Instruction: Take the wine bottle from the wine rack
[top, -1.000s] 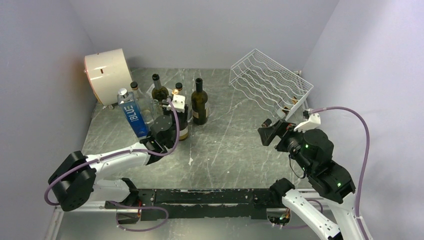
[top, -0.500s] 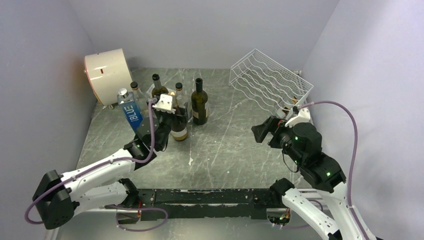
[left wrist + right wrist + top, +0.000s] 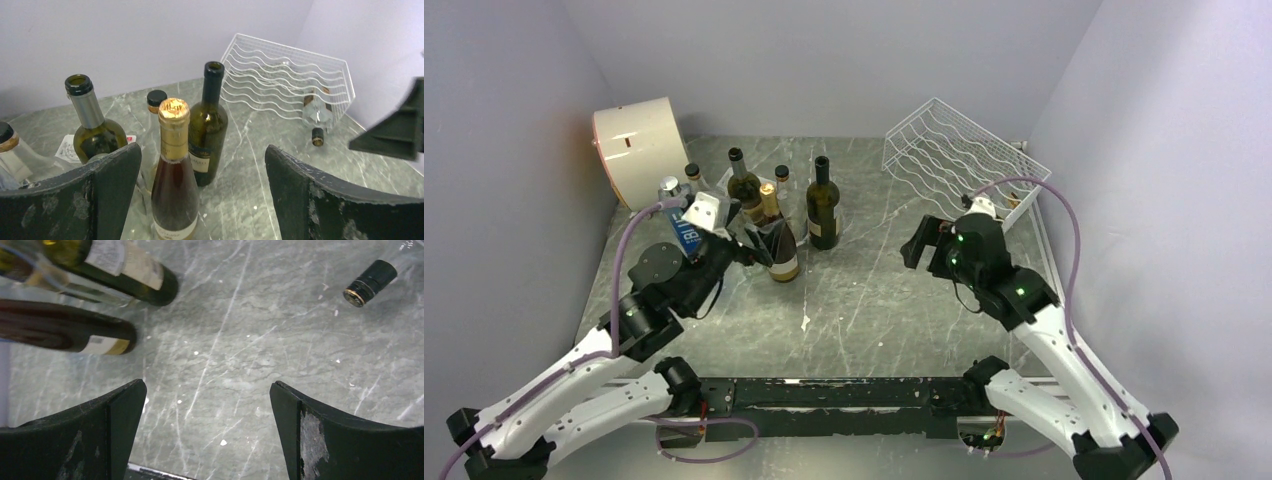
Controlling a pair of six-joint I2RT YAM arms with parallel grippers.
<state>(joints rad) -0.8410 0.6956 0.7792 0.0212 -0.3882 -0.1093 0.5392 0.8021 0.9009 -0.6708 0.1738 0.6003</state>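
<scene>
My right gripper moves to its right in the right wrist view next, turning, and lowers onto the bottle, since the dark capped neck (image 3: 369, 282) juts free below it.
The white wire wine rack (image 3: 959, 150) leans at the back right, also seen in the left wrist view as the wine rack (image 3: 280, 75). A clear wine bottle (image 3: 315, 111) lies in its lower right cradle, its dark capped neck (image 3: 369, 282) pointing down to the table. My right gripper (image 3: 921, 243) hangs open over bare table (image 3: 207, 384), left of that neck and apart from it. My left gripper (image 3: 754, 247) is open. A gold-foil bottle (image 3: 172, 175) stands upright between its fingers (image 3: 112, 175), close to the left one.
Several upright bottles cluster at the back left: a dark green one (image 3: 823, 205), a green one (image 3: 742, 180) and a blue-labelled one (image 3: 686, 232). A cream drum (image 3: 639, 135) sits in the far left corner. Walls close in on both sides.
My left gripper has opened and let go of the gold-foil bottle, and its wrist has drawn back left. My right gripper has swung left, away from the rack's front.
</scene>
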